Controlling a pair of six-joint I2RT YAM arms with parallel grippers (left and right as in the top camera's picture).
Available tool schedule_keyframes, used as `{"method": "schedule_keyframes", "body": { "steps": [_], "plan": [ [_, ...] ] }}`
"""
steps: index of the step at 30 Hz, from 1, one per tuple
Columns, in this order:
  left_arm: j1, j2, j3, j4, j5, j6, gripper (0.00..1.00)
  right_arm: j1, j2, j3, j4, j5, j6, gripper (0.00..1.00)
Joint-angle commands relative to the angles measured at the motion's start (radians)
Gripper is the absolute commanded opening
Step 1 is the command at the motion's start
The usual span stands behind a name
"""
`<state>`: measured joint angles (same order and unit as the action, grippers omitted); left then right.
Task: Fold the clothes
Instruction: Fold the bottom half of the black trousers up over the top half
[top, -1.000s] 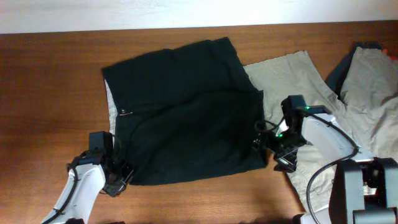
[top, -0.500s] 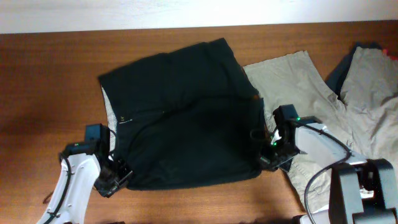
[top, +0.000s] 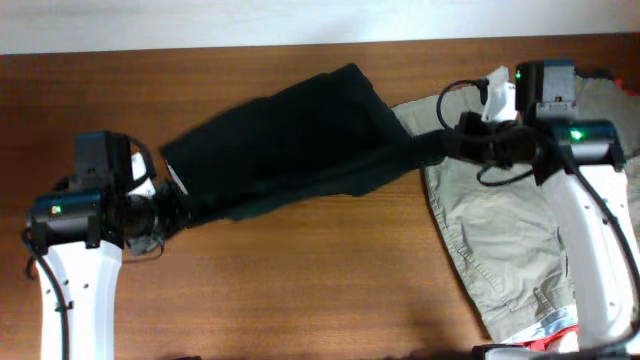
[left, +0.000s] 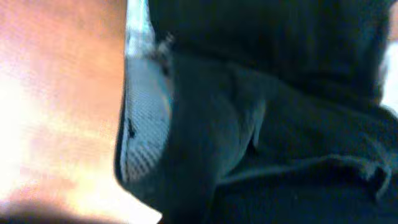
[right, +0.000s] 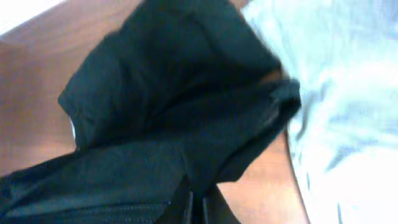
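Observation:
The held end of the shorts is still hanging short of the black shorts' far corner (top: 350, 76). My right gripper should next move outward over that corner and let go of the end there.
The clothes (top: 300, 140), a pair of black shorts, hang stretched in a slanted band between my two grippers above the brown table (top: 300, 280). My left gripper (top: 183, 212) is shut on the left end, where the pale inner lining (left: 144, 124) shows at the waistband. The right gripper (top: 447, 147) is shut on the right end. In the right wrist view the dark fingers (right: 186, 205) pinch a fold of the black fabric (right: 168, 124). Cloth fills the left wrist view and hides those fingers.
Beige-khaki shorts (top: 490, 240) lie spread on the right side of the table, under the right arm (top: 585, 230). A small red-and-white item (top: 553, 338) peeks out at the bottom right. Bare wood lies in front of the shorts.
The right gripper shut on the shorts' right edge. Both grippers then rose and drew apart, pulling the flat shorts up into a taut slanted band.

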<state>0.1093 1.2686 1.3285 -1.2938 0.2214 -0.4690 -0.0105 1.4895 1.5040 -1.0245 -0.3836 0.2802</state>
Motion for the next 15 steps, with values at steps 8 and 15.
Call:
{"method": "schedule_keyframes", "body": {
  "steps": [8,15],
  "plan": [
    [0.018,0.377,0.011,0.459,-0.309,-0.161,0.00,0.116,0.350,0.025,0.573,0.134,0.000,0.04],
    [0.023,0.578,0.011,0.869,-0.289,-0.160,0.43,0.163,0.544,0.025,0.990,0.130,0.016,0.41]
  ]
}}
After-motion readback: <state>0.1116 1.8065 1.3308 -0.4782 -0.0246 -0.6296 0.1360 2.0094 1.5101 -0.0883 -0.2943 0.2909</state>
